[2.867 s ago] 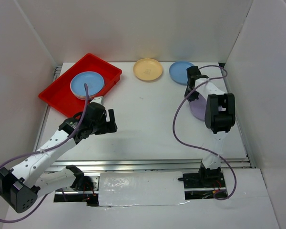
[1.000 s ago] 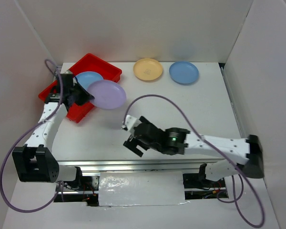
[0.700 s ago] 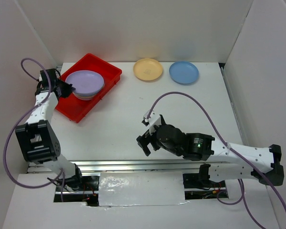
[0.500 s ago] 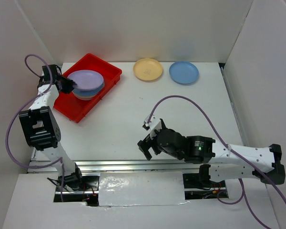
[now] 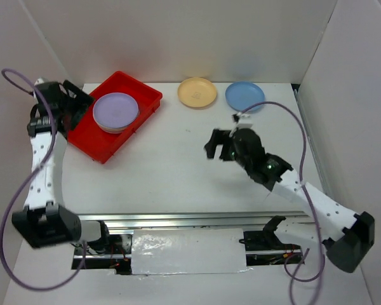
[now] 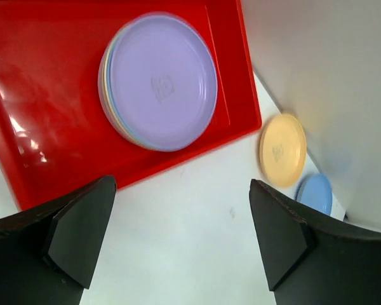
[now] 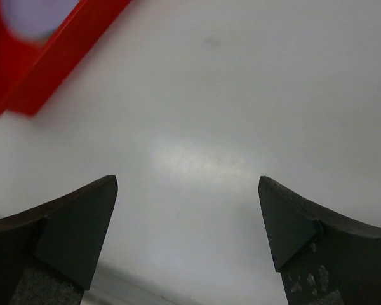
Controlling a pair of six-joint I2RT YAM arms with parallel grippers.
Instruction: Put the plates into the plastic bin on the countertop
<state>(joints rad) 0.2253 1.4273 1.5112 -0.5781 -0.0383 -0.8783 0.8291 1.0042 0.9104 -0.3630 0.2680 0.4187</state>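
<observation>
The robot's right gripper will next move outward and down onto the blue plate's rim (image 5: 261,100) on the side away from the yellow plate, as that rim is clear.
The red plastic bin (image 5: 87,135) sits at the back left of the countertop (image 5: 178,171). A purple plate (image 5: 115,110) tops a stack of plates inside it. My left gripper (image 5: 76,105) hovers by the bin's left side, open and empty. From the left wrist, the purple plate (image 6: 162,82) lies in the bin (image 6: 44,95) beyond my open left gripper (image 6: 181,235). A yellow plate (image 5: 197,92) and a blue plate (image 5: 245,96) lie on the countertop at the back. My right gripper (image 5: 214,147) hangs open and empty over mid-table, below the blue plate.
White walls enclose the countertop on three sides. The right wrist view shows bare white surface between the fingers (image 7: 82,222) and a corner of the bin (image 7: 51,70) at upper left. The left wrist view also catches the yellow plate (image 6: 282,149) and blue plate (image 6: 315,194).
My left gripper opened and let go of the purple plate, which now rests on the stack in the bin, and drew back left. My right arm swung from front centre toward the back right.
</observation>
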